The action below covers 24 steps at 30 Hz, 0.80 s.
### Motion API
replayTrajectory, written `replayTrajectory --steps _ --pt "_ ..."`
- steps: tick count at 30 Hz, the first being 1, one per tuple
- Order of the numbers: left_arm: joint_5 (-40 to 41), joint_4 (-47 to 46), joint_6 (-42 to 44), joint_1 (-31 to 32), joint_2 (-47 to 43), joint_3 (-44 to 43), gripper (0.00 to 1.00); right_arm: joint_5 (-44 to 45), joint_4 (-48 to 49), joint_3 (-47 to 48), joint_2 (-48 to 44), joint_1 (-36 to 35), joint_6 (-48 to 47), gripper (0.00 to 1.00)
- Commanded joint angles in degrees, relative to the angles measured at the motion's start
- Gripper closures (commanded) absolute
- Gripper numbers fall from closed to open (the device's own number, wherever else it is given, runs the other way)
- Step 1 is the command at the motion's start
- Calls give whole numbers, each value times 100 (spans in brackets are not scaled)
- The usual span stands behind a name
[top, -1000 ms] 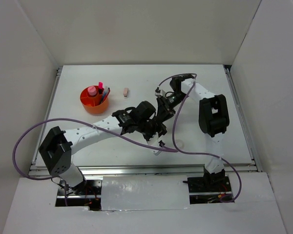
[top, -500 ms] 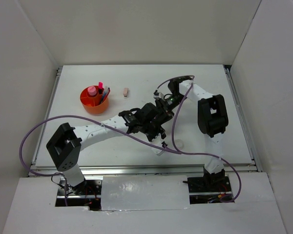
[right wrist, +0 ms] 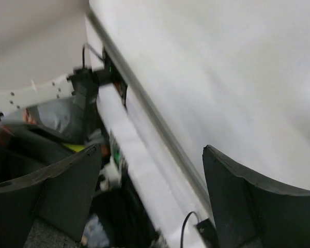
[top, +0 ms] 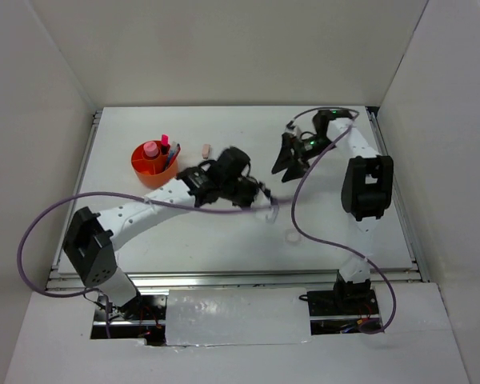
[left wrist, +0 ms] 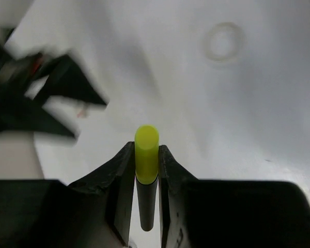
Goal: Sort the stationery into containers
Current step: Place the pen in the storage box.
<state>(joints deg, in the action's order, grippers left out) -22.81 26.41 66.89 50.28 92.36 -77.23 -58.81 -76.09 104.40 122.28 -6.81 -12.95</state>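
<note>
I should next swing my left gripper outward to the orange tub's pink highlighter, which is to the left in the top view, and release the yellow highlighter beside it.
In the left wrist view my left gripper is shut on a yellow-black highlighter, whose yellow end sticks out past the fingertips. From above, the left gripper hangs over the table's middle. To its left stands the orange tub, which holds a pink-capped glue stick, a pink highlighter and pens. My right gripper is open and empty, to the right of the left one; its own view shows the gripper with nothing between the jaws. A small eraser and a clear tape ring lie on the table.
The tape ring lies in front of and to the right of the left gripper. A purple cable runs along the left arm, and another loops from the right arm down over the table. White walls close in the table on three sides.
The left gripper closed on the highlighter and rose a little, shifting slightly toward the back. The right gripper opened and drew back a little to the right.
</note>
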Motion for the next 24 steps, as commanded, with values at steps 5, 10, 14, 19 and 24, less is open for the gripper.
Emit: replayTrajectory --steps 5,10,14,19,24 --pt "-1355 -2454 -5757 -3056 9 -1398 100 -254 -608 774 -556 1304 -243 16" --pt "-2043 -4330 -7785 -4745 607 -1392 100 -237 -652 503 -451 1384 -401 18" --pt "-1982 -5698 -8447 -5335 705 -646 100 -298 -635 257 -424 1384 -542 19" --pt "-1982 -5559 -8210 -5546 1012 -574 100 -307 -626 72 -380 1375 -647 20" --pt "-1859 -5946 -8254 -5775 1170 -231 100 -298 -652 -121 -424 1375 -788 21"
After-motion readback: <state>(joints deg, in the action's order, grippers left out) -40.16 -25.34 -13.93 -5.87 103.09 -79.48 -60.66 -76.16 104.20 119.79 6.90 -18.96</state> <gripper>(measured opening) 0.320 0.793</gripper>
